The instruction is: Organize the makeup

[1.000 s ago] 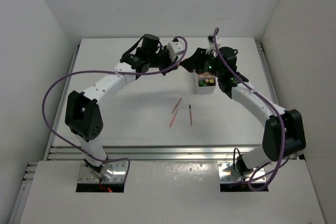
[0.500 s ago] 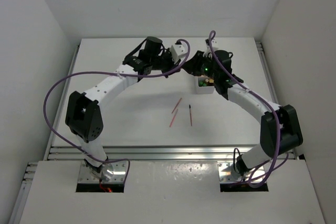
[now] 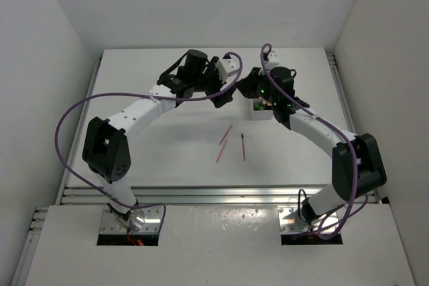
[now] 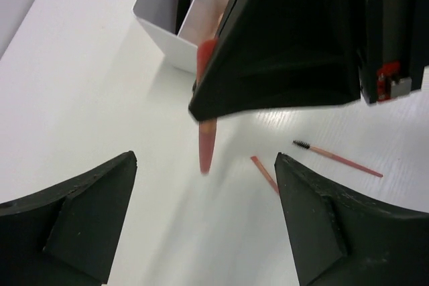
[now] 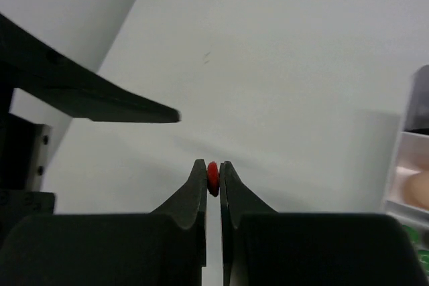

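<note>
Next, my right gripper carries the red pencil (image 5: 212, 177) outward and over the white box (image 5: 409, 185), above its divided sections. It then releases the pencil, since some of the other makeup already sits there.
My right gripper (image 5: 212, 167) is shut on the end of a red pencil (image 5: 212, 177), part of the makeup. In the left wrist view the red pencil (image 4: 207, 140) hangs down from the right gripper's black body, above the table. My left gripper (image 4: 204, 189) is open, its fingers spread either side of the pencil and not touching it. In the top view the left gripper (image 3: 224, 95) and the right gripper (image 3: 242, 88) meet beside the white box (image 3: 261, 113). Two pink pencils (image 3: 225, 134) (image 3: 221, 151) and a thin brush (image 3: 242, 147) lie on the table.
The white box (image 4: 175, 48) has dividers and holds a beige sponge (image 5: 415, 189) and something green (image 5: 419, 257). White walls stand close on both sides and at the back. A purple cable loops off each arm.
My left gripper has opened and let go of the red pencil. My right gripper has closed on that pencil. Both wrists have edged closer together.
</note>
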You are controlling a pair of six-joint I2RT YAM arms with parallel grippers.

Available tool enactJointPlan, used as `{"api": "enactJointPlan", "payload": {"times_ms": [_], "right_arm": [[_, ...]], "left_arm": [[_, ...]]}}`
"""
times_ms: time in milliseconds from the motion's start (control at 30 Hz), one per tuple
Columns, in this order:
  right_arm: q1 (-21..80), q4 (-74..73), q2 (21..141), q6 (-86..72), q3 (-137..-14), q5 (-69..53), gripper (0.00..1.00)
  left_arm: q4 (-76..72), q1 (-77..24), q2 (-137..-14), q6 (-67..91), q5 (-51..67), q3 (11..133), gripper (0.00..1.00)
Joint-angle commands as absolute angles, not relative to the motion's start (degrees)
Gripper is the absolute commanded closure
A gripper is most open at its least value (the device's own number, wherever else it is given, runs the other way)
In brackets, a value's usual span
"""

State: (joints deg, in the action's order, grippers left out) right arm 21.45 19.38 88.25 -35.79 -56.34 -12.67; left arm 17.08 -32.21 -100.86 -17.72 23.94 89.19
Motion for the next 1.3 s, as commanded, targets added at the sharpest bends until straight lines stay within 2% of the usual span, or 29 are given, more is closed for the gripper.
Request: {"api": "enactJointPlan", "payload": {"times_ms": [0, 200, 400, 600, 767, 833, 967, 1033, 1067, 1100, 1200, 1267], "right_arm": [[19.96, 20.57, 85.96, -27.52, -56.51, -4.76, 1.00], [12.40, 23.11, 89.73, -24.87, -59.15, -0.09, 1.00], [8.80, 36.45, 97.11, -26.54, -59.06, -1.93, 1.00], [9.14, 37.27, 101.16, -24.00, -61.26, -1.85, 1.00], [9.40, 36.13, 102.48, -21.10, -61.00, -2.11, 1.00], [9.84, 33.76, 102.39, -19.34, -61.43, -2.81, 0.94], [10.55, 29.01, 103.09, -16.79, -63.02, -3.52, 0.91], [10.29, 26.46, 104.06, -16.70, -64.51, -3.52, 0.85], [10.37, 25.24, 104.32, -16.61, -65.21, -3.52, 0.80], [10.46, 23.66, 104.24, -16.26, -65.48, -4.04, 0.66], [10.37, 21.01, 103.80, -15.30, -67.32, -4.92, 0.56], [10.63, 20.74, 102.92, -13.54, -68.02, -5.18, 0.54]], "left_arm": [[15.64, -31.47, -96.78, -18.01, 20.13, 87.37, 0.09], [17.67, -28.04, -91.68, -19.51, 15.38, 79.99, 0.08], [18.19, -26.19, -85.01, -20.48, 10.47, 68.83, 0.08], [18.19, -23.92, -82.27, -19.42, 10.54, 63.11, 0.08], [18.19, -21.98, -82.27, -18.90, 11.69, 63.11, 0.08], [17.67, -21.97, -82.27, -18.90, 12.22, 63.11, 0.08], [17.05, -21.45, -82.27, -18.90, 12.74, 62.58, 0.08], [17.05, -21.45, -82.27, -18.90, 13.27, 62.05, 0.08], [16.53, -21.45, -82.27, -18.90, 13.27, 62.05, 0.08], [16.52, -21.45, -82.27, -18.90, 13.27, 61.53, 0.08], [16.52, -21.45, -82.27, -18.90, 13.27, 61.52, 0.08], [16.52, -21.45, -82.27, -18.90, 13.27, 61.00, 0.08]]}}
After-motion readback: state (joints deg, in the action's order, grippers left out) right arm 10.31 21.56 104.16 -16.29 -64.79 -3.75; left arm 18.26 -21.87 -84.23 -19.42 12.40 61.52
